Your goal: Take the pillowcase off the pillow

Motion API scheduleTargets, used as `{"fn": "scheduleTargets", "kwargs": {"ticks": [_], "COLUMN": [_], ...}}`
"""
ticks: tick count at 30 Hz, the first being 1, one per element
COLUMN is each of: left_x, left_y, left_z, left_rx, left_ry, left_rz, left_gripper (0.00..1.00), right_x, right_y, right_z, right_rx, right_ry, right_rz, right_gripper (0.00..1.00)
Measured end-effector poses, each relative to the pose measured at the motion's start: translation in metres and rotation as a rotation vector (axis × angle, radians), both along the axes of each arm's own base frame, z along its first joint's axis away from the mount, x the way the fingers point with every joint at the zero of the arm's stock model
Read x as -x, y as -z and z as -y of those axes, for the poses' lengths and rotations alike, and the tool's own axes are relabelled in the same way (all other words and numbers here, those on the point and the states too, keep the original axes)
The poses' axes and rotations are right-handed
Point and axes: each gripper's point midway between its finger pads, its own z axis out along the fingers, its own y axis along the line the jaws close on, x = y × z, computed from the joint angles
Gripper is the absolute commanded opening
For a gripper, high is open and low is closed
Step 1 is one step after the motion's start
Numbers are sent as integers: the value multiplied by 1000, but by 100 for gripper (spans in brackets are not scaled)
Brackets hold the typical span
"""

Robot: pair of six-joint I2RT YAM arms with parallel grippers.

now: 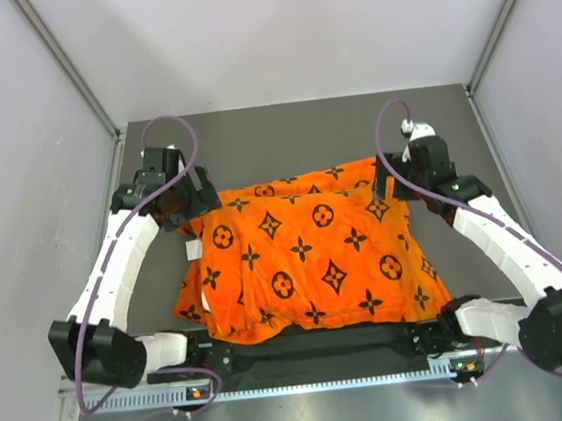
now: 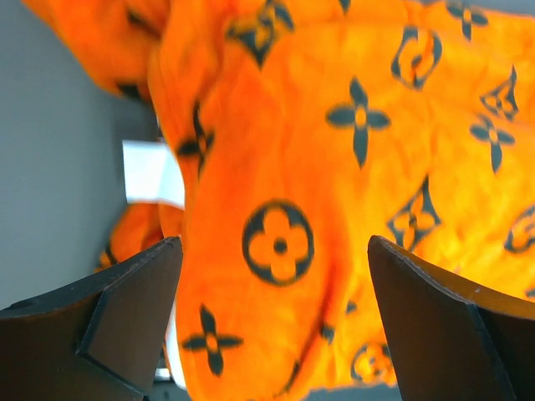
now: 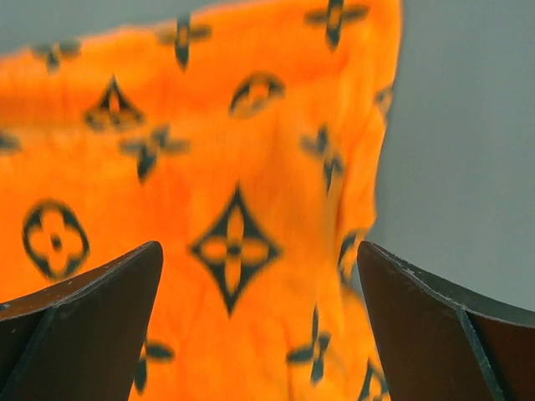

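Note:
The left gripper should next go down and back toward the base, onto the orange fold (image 2: 221,215) beside the white patch (image 1: 193,249), because the edge of the pillowcase is rumpled there.
The orange pillowcase (image 1: 306,258) with black flower and diamond motifs lies spread in the middle of the grey table. It fills the left wrist view (image 2: 334,167) and the right wrist view (image 3: 209,167). The cream pillow is hidden inside it. A small white patch (image 1: 193,249) shows at its left edge, also in the left wrist view (image 2: 150,171); I cannot tell if it is tag or pillow. My left gripper (image 1: 190,206) (image 2: 276,242) is open over the far left corner. My right gripper (image 1: 389,187) (image 3: 260,246) is open over the far right corner. Neither grips fabric.
The dark grey table (image 1: 293,134) has bare room behind the pillowcase and beside it on the right (image 3: 468,150). Pale walls close in the left, back and right sides. The arm bases and a black rail (image 1: 316,348) sit at the near edge.

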Motion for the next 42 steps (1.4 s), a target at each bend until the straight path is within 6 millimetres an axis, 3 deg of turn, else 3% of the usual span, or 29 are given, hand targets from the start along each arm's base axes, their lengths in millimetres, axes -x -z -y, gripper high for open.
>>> {"fn": "scheduleTargets", "kwargs": {"ticks": [4,8,12,15,22,28,30,32,33,34,35,36,37,39,40,42], "left_x": [30,52,66,75,86,85,85,84,84,82,81,80,78,76,75,71], "left_y": [0,11,28,43,63,94,105,113,115,116,116,117,117,118,120,122], "left_z": [6,10,12,13,14,20,22,25,27,29,31,33,36,40,43,46], "left_rx": [51,78,89,90,90,92,92,97,102,110,120,128,135,153,161,172], "left_ry": [-9,-10,-12,-15,-14,2,12,23,28,33,38,51,62,82,98,115], "left_rz": [-37,-94,-162,-209,-277,-389,-437,-473,-482,-490,-497,-502,-509,-528,-541,-557], "left_gripper": [96,96,96,96,97,97,95,84,74,57,49,41,26,12,0,0], "right_x": [41,68,80,91,111,121,120,116,114,112,110,109,107,103,100,94], "right_y": [25,25,17,24,60,94,100,102,103,104,105,107,110,112,112,112], "right_z": [-1,0,-4,-8,-12,-14,-17,-20,-22,-25,-27,-30,-32,-34,-36,-38], "right_rx": [-30,-74,-116,-138,-126,-109,-109,-112,-117,-122,-125,-128,-129,-119,-113,-99], "right_ry": [-15,-4,-1,-3,-14,-28,-37,-49,-57,-64,-73,-84,-94,-105,-111,-120], "right_rz": [-91,-114,-102,-126,-240,-346,-358,-356,-358,-358,-361,-365,-370,-382,-388,-397], "right_gripper": [100,100,100,100,100,100,94,80,76,67,60,48,30,18,11,2]}}
